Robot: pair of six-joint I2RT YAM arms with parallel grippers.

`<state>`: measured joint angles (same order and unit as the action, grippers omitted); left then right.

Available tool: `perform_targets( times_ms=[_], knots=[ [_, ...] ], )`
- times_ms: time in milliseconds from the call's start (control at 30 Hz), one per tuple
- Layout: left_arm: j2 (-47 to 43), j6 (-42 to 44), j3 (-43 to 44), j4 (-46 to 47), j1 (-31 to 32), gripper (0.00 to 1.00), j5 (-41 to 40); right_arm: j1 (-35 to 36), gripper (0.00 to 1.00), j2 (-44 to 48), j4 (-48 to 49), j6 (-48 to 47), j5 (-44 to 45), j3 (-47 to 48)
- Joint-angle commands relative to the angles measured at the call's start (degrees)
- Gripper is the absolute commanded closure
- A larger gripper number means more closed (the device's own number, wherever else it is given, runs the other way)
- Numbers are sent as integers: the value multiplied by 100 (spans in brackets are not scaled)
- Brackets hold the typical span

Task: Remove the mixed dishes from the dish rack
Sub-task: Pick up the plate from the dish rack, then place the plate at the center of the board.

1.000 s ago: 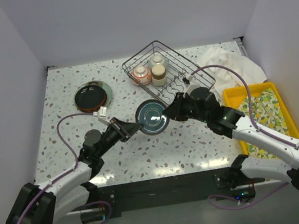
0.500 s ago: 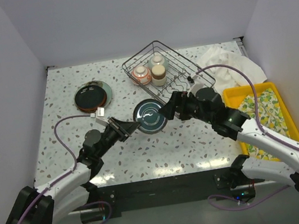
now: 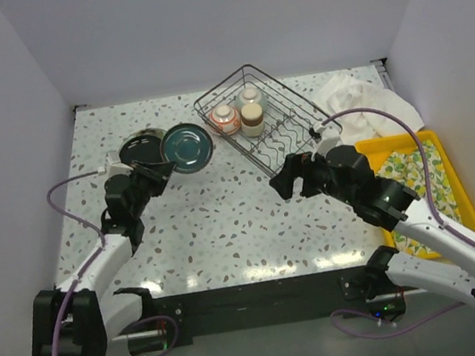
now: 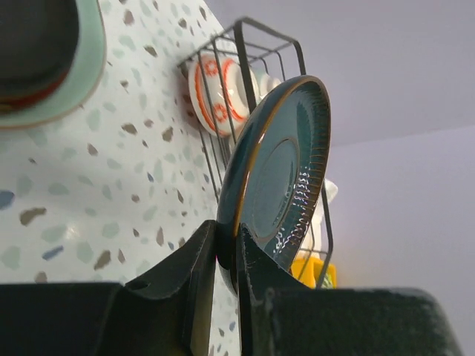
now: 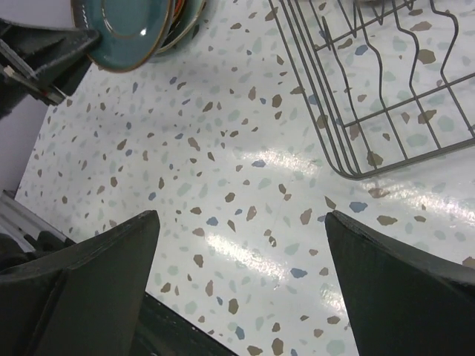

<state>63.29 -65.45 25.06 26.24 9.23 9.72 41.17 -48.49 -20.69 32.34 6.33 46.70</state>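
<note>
My left gripper moves to the left in the top view and down onto the dark plates [image 3: 141,147] [image 4: 31,50] next, because the teal plate still hangs beside their stack.
My left gripper [image 3: 166,165] is shut on the rim of a teal plate [image 3: 187,147], held tilted in the air beside a stack of dark plates [image 3: 136,150] at the back left. In the left wrist view the plate [image 4: 278,178] stands on edge between my fingers [image 4: 226,252]. The dark wire dish rack [image 3: 291,106] holds a red-patterned bowl [image 3: 224,120] and two small cream and brown cups [image 3: 252,119]. Near the rack's front corner my right gripper [image 3: 285,179] hangs open and holds nothing, its fingers wide over bare table [image 5: 241,252].
A white cloth [image 3: 361,102] lies at the back right. In front of it is a yellow tray [image 3: 439,166] with a lemon-print lining. The right wrist view shows the rack's wire edge [image 5: 312,104] and the teal plate [image 5: 122,30] at the top left.
My right gripper opened, let go of the teal plate and drew back to the right. My left arm carried the plate from the table's middle to the back left, beside the plate stack.
</note>
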Motion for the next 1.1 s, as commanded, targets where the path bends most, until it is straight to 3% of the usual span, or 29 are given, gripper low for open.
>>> perform_targets(
  times_ms=[0, 200, 467, 1067],
  knots=[
    [525, 453, 903, -39, -596, 100, -75, -12, 2, 199, -330, -439, 193, 217],
    [1457, 691, 1651, -400, -1256, 100, -172, -12, 2, 419, -559, -693, 307, 173],
    [2397, 762, 2196, -673, -1679, 100, -137, -12, 2, 437, -744, -1027, 519, 226],
    [3321, 1043, 2644, -971, -2162, 100, 312, -21, 2, 200, -700, -1028, 431, 314]
  ],
)
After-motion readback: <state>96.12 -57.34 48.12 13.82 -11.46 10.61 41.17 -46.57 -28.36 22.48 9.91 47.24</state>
